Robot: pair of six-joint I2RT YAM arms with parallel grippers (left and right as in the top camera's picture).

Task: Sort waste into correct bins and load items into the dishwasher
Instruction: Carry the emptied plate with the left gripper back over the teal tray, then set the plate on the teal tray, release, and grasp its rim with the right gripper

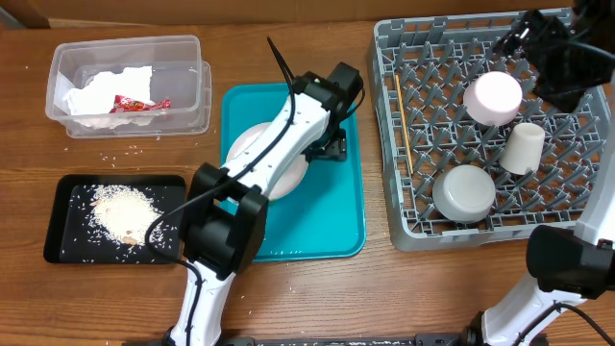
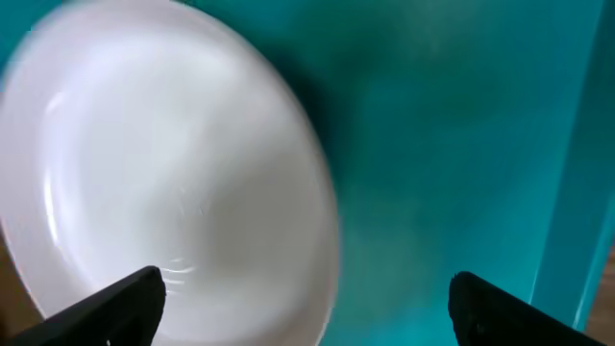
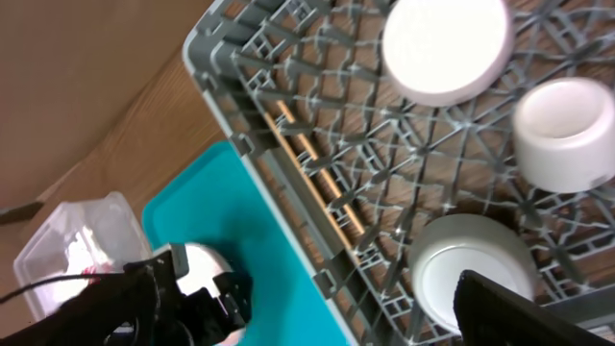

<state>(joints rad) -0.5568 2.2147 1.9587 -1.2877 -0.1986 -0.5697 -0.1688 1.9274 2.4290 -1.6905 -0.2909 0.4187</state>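
The round plate [image 1: 248, 144] is still outside the rack, so I will next move my right gripper to the left in the overhead view and down onto the plate's rack-side rim [image 1: 305, 173].
The round plate [image 1: 248, 144] [image 2: 173, 173] lies on the teal tray [image 1: 336, 211]. My left gripper [image 1: 332, 144] [image 2: 307, 312] hovers over its right edge, open, with the rim between the wide-apart fingers and nothing gripped. My right gripper [image 1: 524, 38] [image 3: 317, 308] hangs open and empty above the back of the grey dish rack [image 1: 404, 235] [image 3: 317, 77]. In the rack sit the small dish [image 1: 493, 96] [image 3: 447, 43], the white cup [image 1: 524, 147] [image 3: 567, 130], the white bowl [image 1: 464, 192] [image 3: 471, 269] and the chopsticks [image 1: 404, 125] [image 3: 317, 173].
The clear tub [image 1: 187, 53] at the back left holds the crumpled napkin [image 1: 106, 91] and the red wrapper [image 1: 135, 104]. The black tray [image 1: 67, 245] at the front left carries a heap of rice [image 1: 123, 213]. Loose grains lie scattered on the wooden table [image 1: 125, 154].
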